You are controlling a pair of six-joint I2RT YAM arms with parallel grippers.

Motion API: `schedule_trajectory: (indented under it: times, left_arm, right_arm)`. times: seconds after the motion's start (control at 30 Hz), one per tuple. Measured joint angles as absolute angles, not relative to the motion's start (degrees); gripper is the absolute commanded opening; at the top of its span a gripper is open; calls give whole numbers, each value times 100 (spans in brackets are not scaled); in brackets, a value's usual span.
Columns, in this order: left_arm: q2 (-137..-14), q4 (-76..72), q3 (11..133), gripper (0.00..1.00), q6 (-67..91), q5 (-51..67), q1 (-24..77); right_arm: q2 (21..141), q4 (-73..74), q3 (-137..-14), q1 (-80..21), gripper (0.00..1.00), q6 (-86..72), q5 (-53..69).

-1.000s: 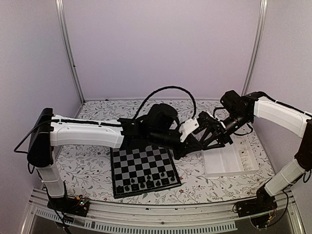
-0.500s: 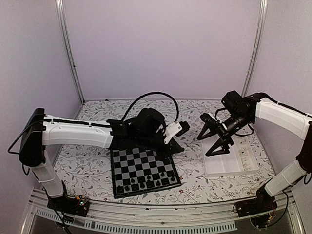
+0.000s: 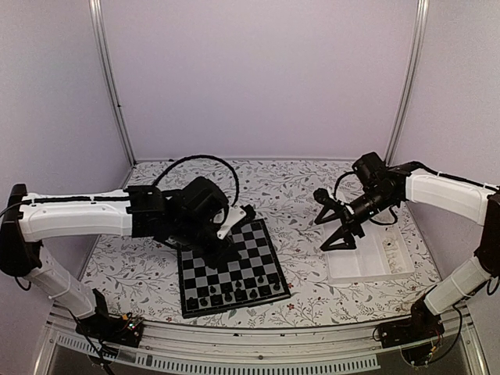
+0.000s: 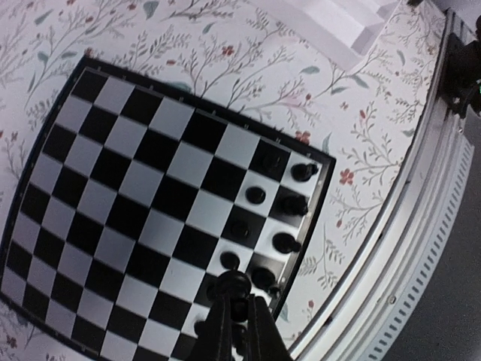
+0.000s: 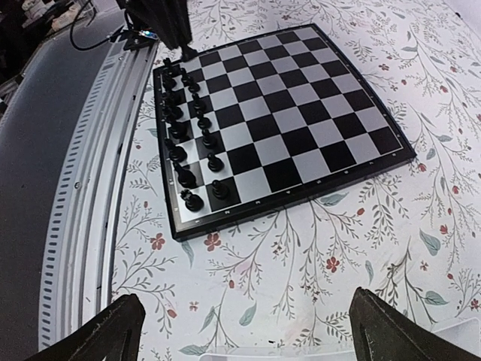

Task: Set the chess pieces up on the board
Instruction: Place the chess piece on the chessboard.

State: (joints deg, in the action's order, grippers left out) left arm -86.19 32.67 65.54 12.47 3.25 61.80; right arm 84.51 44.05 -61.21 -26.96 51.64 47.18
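My left gripper is not yet above the empty end square of the board's second row and should next go down left in the top view to release the black chess piece there.
The board (image 3: 248,251) lies flat in front of the left arm, with several black chess pieces (image 3: 234,294) standing in its two near rows. My left gripper (image 3: 226,251) hangs over the board's near half, shut on one small black chess piece (image 4: 234,284) whose round base shows beyond the fingertips. In the left wrist view the gripper (image 4: 240,302) is above the board (image 4: 143,180), close to the standing pieces (image 4: 289,203). My right gripper (image 3: 323,234) is wide open and holds nothing. It is between the board and the tray, and its wrist view (image 5: 248,320) shows the board (image 5: 301,113) and pieces (image 5: 188,147) ahead.
A white compartmented tray (image 3: 367,262) sits right of the board, under the right arm; its rim (image 5: 316,352) lies just below the right fingers. A floral cloth (image 3: 297,187) covers the table. A metal rail (image 3: 258,348) runs along the near edge.
The two grippers met above the table's middle. The right gripper then opened and stayed about where it was. The left arm swung back left over the board with the piece in its jaws.
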Motion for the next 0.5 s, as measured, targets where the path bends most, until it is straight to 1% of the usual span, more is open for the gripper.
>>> schedule_trajectory:
  times: [0.23, 0.37, 0.5]
  left_arm:
    - [-7625, 4615, 5695, 4, 2412, 104, 6165]
    - [-7282, 4864, 5146, 4, 2832, 123, 6049]
    - [-7236, 4890, 4853, 4, 3055, 193, 5935]
  right_arm:
    - [8473, 3870, -5972, -2694, 99, 4799, 4276]
    - [8527, 3752, -5935, -2692, 99, 4711, 4169]
    - [8569, 3695, -5918, -2692, 99, 4681, 4101]
